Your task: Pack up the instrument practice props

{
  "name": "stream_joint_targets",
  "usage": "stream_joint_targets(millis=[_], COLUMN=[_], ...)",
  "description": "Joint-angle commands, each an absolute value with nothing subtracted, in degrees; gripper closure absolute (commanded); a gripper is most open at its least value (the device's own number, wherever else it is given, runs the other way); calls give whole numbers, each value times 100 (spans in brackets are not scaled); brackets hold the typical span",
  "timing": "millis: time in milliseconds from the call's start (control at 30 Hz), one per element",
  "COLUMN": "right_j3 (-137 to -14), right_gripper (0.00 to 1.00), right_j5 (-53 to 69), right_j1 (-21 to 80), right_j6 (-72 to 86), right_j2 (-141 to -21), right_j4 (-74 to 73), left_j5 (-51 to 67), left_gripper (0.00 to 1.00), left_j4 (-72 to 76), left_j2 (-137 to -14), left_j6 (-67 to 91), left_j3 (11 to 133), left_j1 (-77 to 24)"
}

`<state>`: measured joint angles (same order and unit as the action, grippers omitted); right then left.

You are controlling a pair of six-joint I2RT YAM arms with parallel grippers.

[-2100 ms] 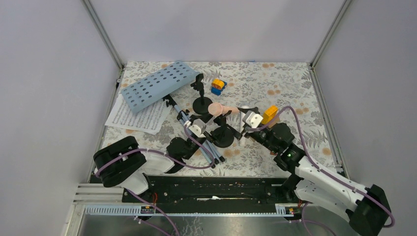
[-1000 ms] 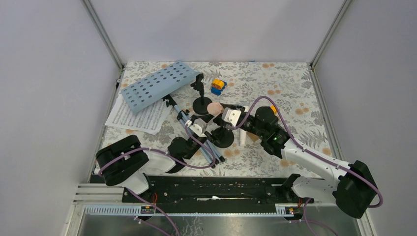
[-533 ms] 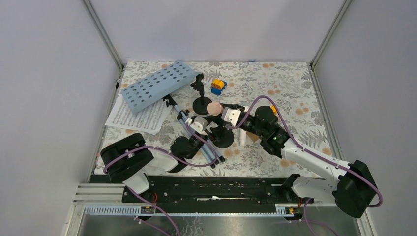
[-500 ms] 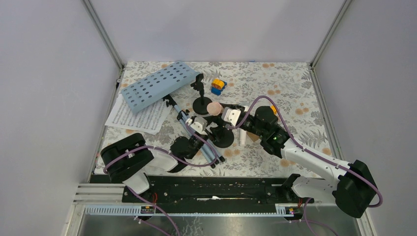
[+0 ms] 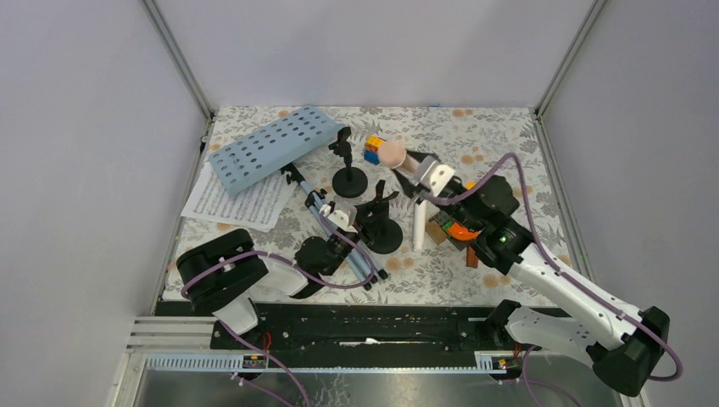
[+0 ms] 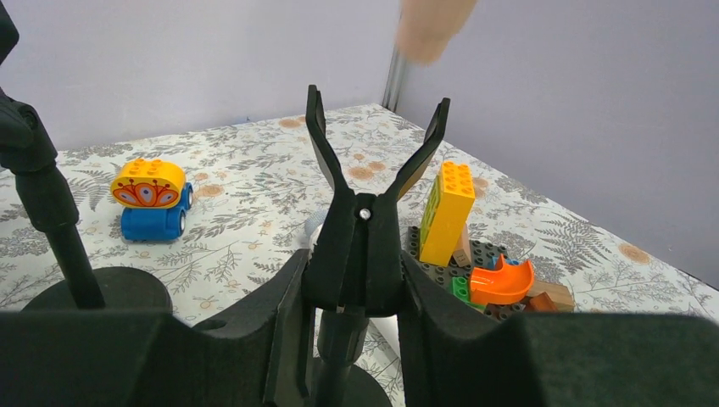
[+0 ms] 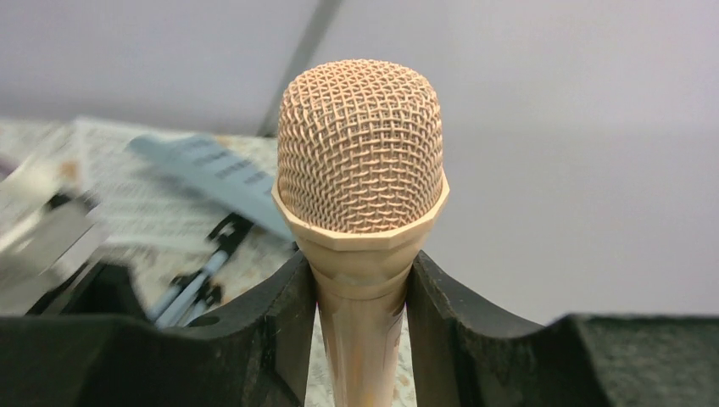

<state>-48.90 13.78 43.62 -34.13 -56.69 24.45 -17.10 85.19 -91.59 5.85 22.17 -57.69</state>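
Observation:
I will next tip my right gripper downward and lower the pink microphone (image 5: 392, 154) flat between the white one and the near holder, since the white microphone (image 5: 419, 225) is lying on the tabletop.
My right gripper (image 5: 421, 173) is shut on the pink microphone (image 5: 392, 154) and holds it in the air, head up, clear of the holders. In the right wrist view the mic (image 7: 360, 170) stands between my closed fingers (image 7: 280, 339). My left gripper (image 5: 360, 217) is shut on the clip of the near black mic holder (image 5: 379, 231), seen close in the left wrist view (image 6: 365, 212). The far mic holder (image 5: 349, 178) stands empty. The white microphone (image 5: 419, 225) lies on the table beside the near holder. The light-blue music rack (image 5: 271, 148) lies on the sheet music (image 5: 237, 202), its tripod legs (image 5: 339, 242) stretched toward my left arm.
A yellow and blue toy block (image 5: 374, 149) sits behind the far holder, also in the left wrist view (image 6: 151, 199). A pile of colourful and brown blocks (image 5: 454, 229) lies under my right arm, seen in the left wrist view too (image 6: 475, 254). Grey walls enclose the table.
My right gripper has lifted the pink microphone out of the near holder and carried it up and back to the right. My left gripper has stayed on the holder.

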Motion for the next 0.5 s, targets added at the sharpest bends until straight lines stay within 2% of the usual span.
stream_joint_targets(millis=[0, 67, 133, 333, 467], right_j3=[-5540, -5867, -6315, -6739, -7013], right_gripper=[100, 100, 100, 100, 100], right_j5=[-1160, -2244, -2788, -3321, -2849], right_j1=[4390, 4379, 4377, 4351, 4098], right_j6=[-2408, -1910, -1318, 288, 1196], right_j2=[-5540, -5737, -6013, -6834, -7612], right_j4=[2324, 1707, 739, -777, -1398], left_j5=[-2196, -2293, -2443, -2696, -2706], left_gripper=[100, 100, 100, 100, 100], left_j4=[8964, 8729, 8197, 7443, 7234], left_j2=[-9066, -8834, -8508, -7758, -7499], left_j6=[353, 159, 63, 44, 44], left_j3=[2229, 2190, 2201, 2037, 1947], left_j1=[-5735, -5695, -5617, -5285, -5245])
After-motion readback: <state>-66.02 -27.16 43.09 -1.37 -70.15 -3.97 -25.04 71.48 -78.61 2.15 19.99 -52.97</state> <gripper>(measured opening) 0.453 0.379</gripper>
